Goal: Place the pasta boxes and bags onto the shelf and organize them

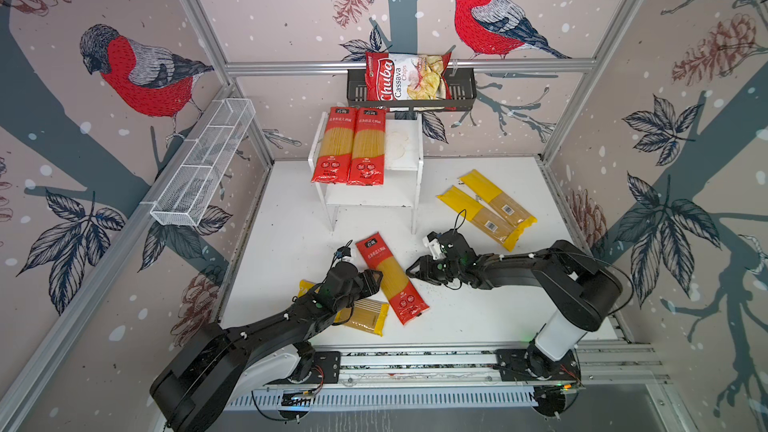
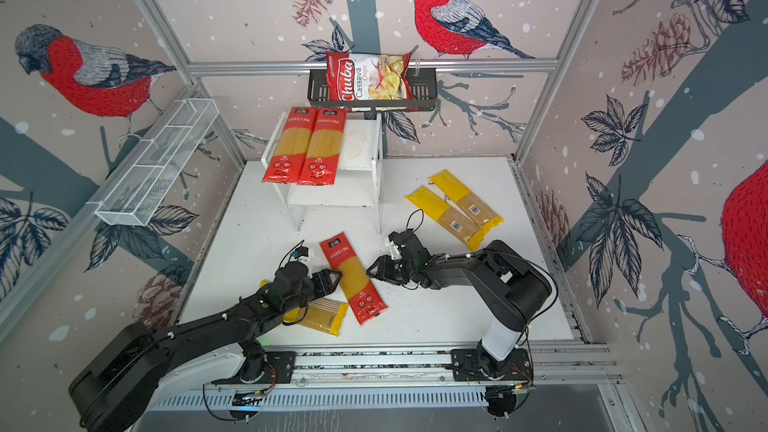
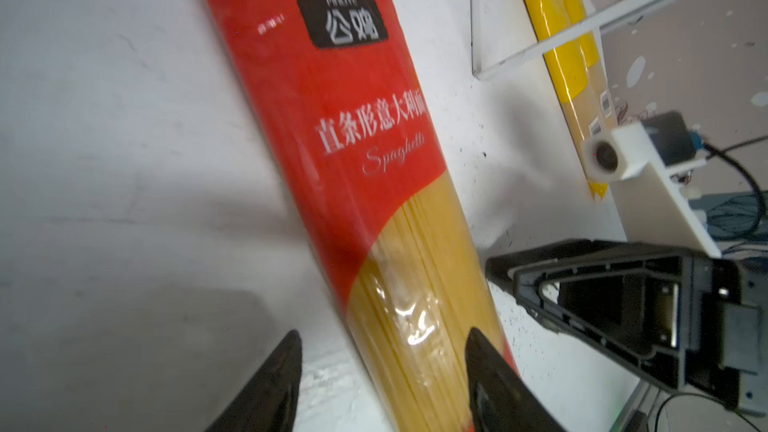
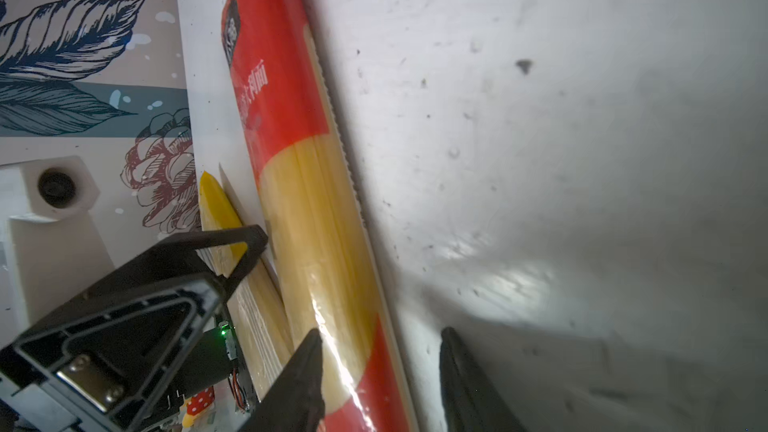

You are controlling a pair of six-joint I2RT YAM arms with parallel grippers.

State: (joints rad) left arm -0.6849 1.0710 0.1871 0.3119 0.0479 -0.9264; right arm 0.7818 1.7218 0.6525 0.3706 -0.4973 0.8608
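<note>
The long edge (image 1: 402,272) (image 4: 369,288) of the packet on the table runs between my right gripper's open fingers, beside the packet's clear middle. My right gripper will next slide in toward my left gripper and close on that edge.
Two red-ended spaghetti packets (image 1: 332,147) (image 1: 368,147) lie side by side on the white shelf's top board (image 1: 405,147), their near ends overhanging its front edge. A third red packet (image 1: 392,280) (image 2: 353,280) (image 3: 374,160) (image 4: 311,201) lies diagonally on the table. My left gripper (image 1: 376,280) (image 3: 383,334) is open at its left edge, one finger over the clear middle. From the right, my right gripper (image 1: 413,274) (image 4: 382,331) is open too, straddling the packet's other edge. Two yellow packets (image 1: 473,211) (image 1: 498,197) lie at right. Another yellow packet (image 1: 368,317) lies partly under my left arm.
A Cassava Chips bag (image 1: 409,78) stands in the black wall basket (image 1: 465,89) above the shelf. A white wire mesh tray (image 1: 208,160) hangs on the left wall. The shelf's lower tier (image 1: 370,197) is bare. An aluminium rail (image 1: 415,357) runs along the table's front.
</note>
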